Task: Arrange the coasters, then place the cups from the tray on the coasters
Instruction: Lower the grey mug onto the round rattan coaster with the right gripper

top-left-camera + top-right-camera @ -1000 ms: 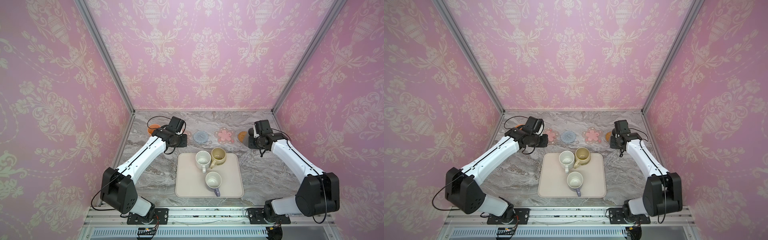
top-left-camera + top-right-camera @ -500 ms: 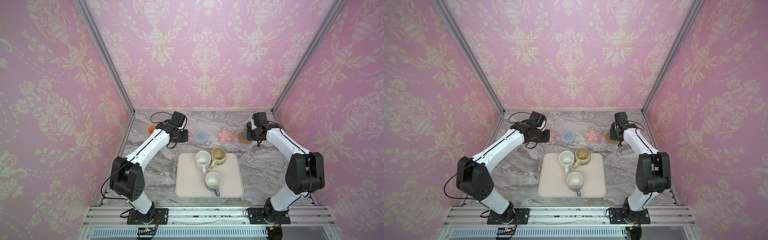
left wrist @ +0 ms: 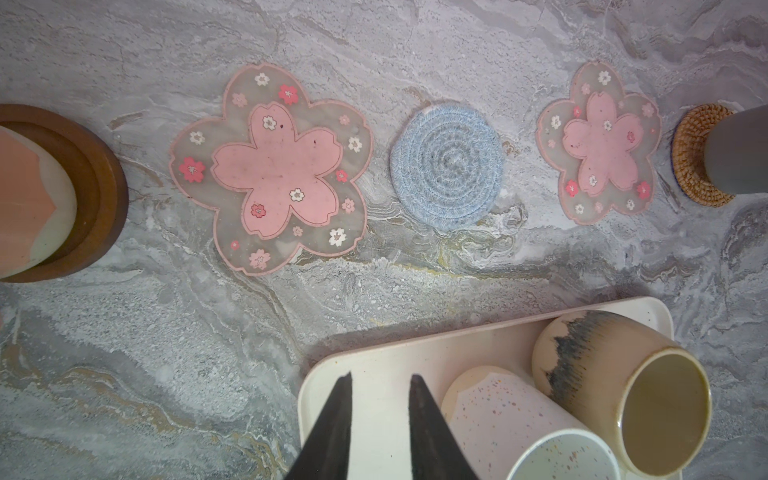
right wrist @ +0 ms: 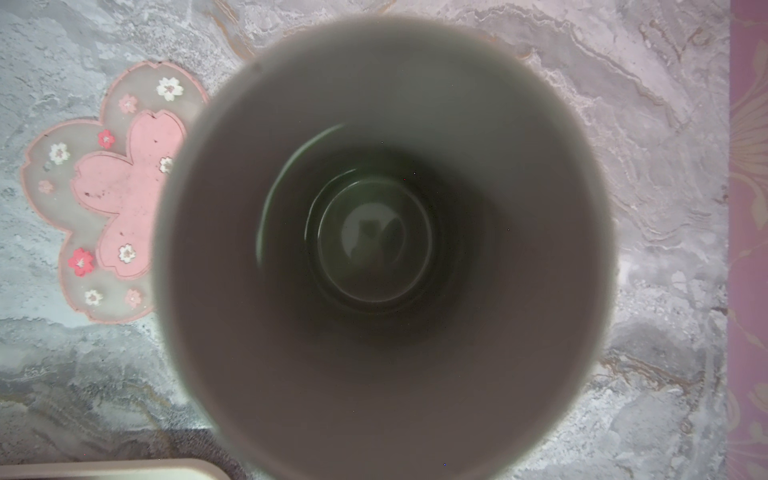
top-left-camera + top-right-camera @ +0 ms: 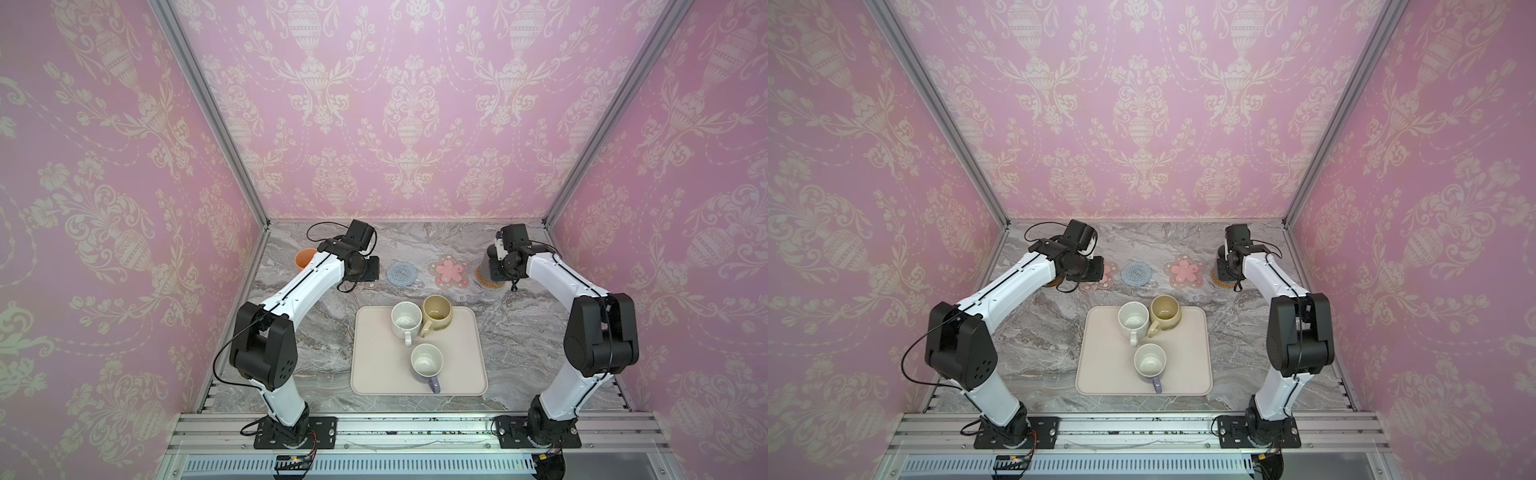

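My right gripper holds the dark grey cup upright over the rattan coaster (image 5: 484, 278), which lies below it, so next it will ease down and release the cup there.
Five coasters lie in a row at the back. An orange-peach cup (image 5: 305, 259) stands on the dark brown coaster (image 3: 104, 195). Then come a pink flower coaster (image 3: 270, 166), the blue crocheted coaster (image 5: 402, 273), a second pink flower coaster (image 5: 451, 271) and the rattan coaster (image 5: 490, 284). The tall dark grey cup (image 3: 739, 153) is held upright just above the rattan coaster, and its inside (image 4: 382, 249) fills the right wrist view. My right gripper (image 5: 497, 266) is shut on it, fingers hidden. My left gripper (image 3: 380, 376) is open and empty beyond the tray's far-left corner (image 3: 316, 386).
The cream tray (image 5: 374, 374) holds a speckled white cup (image 5: 405, 320), a beige-yellow cup (image 5: 436, 313) touching it, and a lavender cup (image 5: 426, 361) nearer the front. Pink walls close in the back and both sides.
My right gripper has carried the dark grey cup back and down to just over the rattan coaster. My left gripper has shifted slightly right, still open.
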